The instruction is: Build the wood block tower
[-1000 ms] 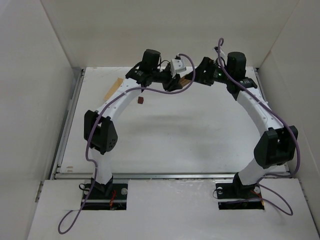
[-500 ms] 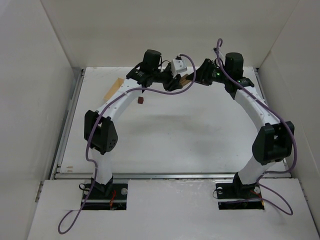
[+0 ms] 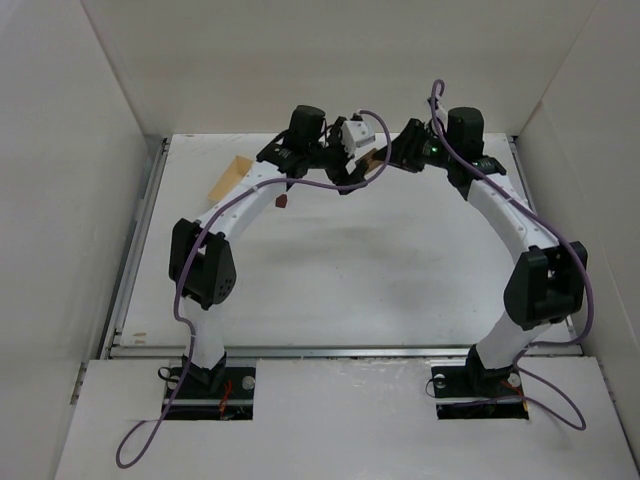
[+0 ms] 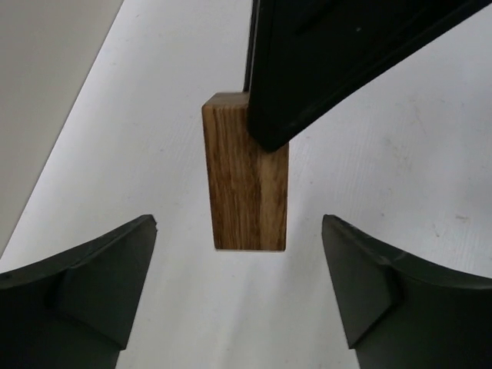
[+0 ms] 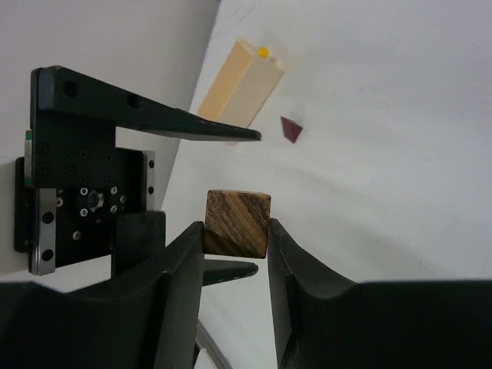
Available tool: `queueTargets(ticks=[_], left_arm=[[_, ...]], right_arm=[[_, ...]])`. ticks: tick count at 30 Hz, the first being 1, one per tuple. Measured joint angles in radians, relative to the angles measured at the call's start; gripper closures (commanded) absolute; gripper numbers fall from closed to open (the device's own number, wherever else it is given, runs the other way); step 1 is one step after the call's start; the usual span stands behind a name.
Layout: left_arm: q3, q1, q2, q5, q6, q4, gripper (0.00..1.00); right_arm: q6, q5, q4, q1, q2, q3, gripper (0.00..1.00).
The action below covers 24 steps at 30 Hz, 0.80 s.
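Observation:
The wood block (image 3: 372,160) goes back and down to the bare middle of the table next, as my right gripper turns its fingers downward and lets go.
My right gripper (image 5: 236,224) is shut on a brown grained wood block (image 5: 238,215), its two fingers pressed on opposite sides. In the left wrist view the same block (image 4: 246,181) stands on end between the wide-apart fingers of my left gripper (image 4: 238,224), which is open and touches nothing. A right finger (image 4: 338,61) covers the block's upper right. From above, both grippers meet at the back middle of the table around the block (image 3: 372,160). A tiny dark reddish-brown cube (image 3: 283,200) lies on the table to their left.
A larger pale oblong wooden box (image 3: 228,178) lies at the back left, also seen as a pale box (image 5: 238,84) with a yellow dot on it. White walls enclose the table (image 3: 350,270) on three sides. A purple cable (image 3: 330,182) loops over the left wrist.
My left gripper has opened and let go of the block. The right gripper has closed on it and the right arm has leaned in slightly. The left wrist has shifted a little right.

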Motion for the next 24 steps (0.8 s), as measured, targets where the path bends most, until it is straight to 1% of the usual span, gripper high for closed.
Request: queueTargets(ticks=[2, 5, 8, 10, 15, 19, 20, 21, 22, 24], left_arm=[[-0.019, 0.0, 0.0, -0.037, -0.013, 0.01, 0.01], [-0.045, 0.002, 0.0, -0.086, -0.025, 0.008, 0.01], [-0.086, 0.016, 0.0, -0.112, -0.031, 0.004, 0.01], [-0.135, 0.034, -0.002, -0.126, -0.034, 0.003, 0.01], [-0.286, 0.101, -0.005, -0.205, -0.016, -0.02, 0.08], [-0.331, 0.145, -0.005, -0.275, -0.008, -0.04, 0.2], [-0.336, 0.157, -0.006, -0.289, -0.018, -0.035, 0.28], [-0.34, 0.162, -0.008, -0.293, -0.024, -0.032, 0.33], [-0.348, 0.171, -0.012, -0.294, -0.033, -0.024, 0.36], [-0.369, 0.186, -0.021, -0.296, -0.059, -0.007, 0.37]], right_arm=[[-0.002, 0.066, -0.016, 0.005, -0.011, -0.013, 1.0], [-0.019, 0.204, -0.08, 0.014, -0.031, -0.024, 1.0], [-0.047, 0.397, -0.152, 0.047, -0.048, -0.03, 1.0], [-0.066, 0.529, -0.186, 0.092, -0.056, -0.039, 1.0], [-0.106, 0.777, -0.252, 0.232, -0.042, -0.084, 1.0], [-0.113, 0.922, -0.272, 0.326, 0.016, -0.115, 1.0], [-0.113, 0.952, -0.273, 0.34, 0.034, -0.12, 1.0], [-0.113, 0.982, -0.275, 0.353, 0.053, -0.126, 1.0], [-0.112, 1.012, -0.279, 0.365, 0.072, -0.129, 1.0], [-0.109, 1.054, -0.278, 0.383, 0.1, -0.132, 1.0]])
